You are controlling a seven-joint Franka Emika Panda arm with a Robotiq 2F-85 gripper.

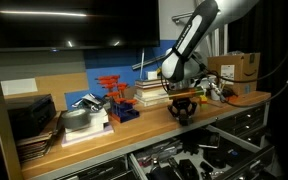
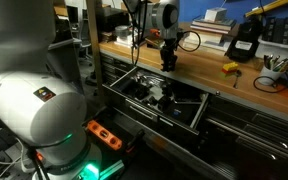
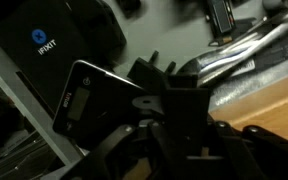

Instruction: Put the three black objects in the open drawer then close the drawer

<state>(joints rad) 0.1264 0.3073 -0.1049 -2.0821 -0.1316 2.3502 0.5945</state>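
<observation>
The drawer's bare gray bottom is below my gripper, toward my base. My gripper will move back from the workbench and go down to release the black object.
My gripper (image 1: 184,108) hangs over the front edge of the wooden workbench (image 1: 134,128), above the open drawer (image 1: 184,162). It also shows in an exterior view (image 2: 169,60), just above the drawer (image 2: 199,112). In the wrist view the fingers (image 3: 179,135) are shut on a black object (image 3: 181,105) that stands between them. The drawer holds dark tools (image 2: 164,95). Other black objects lie among them.
A black iFixit case (image 3: 49,40) and a flat black box (image 3: 94,95) lie in the drawer below the gripper. Stacked books (image 1: 152,95), a blue rack (image 1: 111,88) and a cardboard box (image 1: 239,68) stand on the bench. A black device (image 2: 246,40) with a white label stands further back.
</observation>
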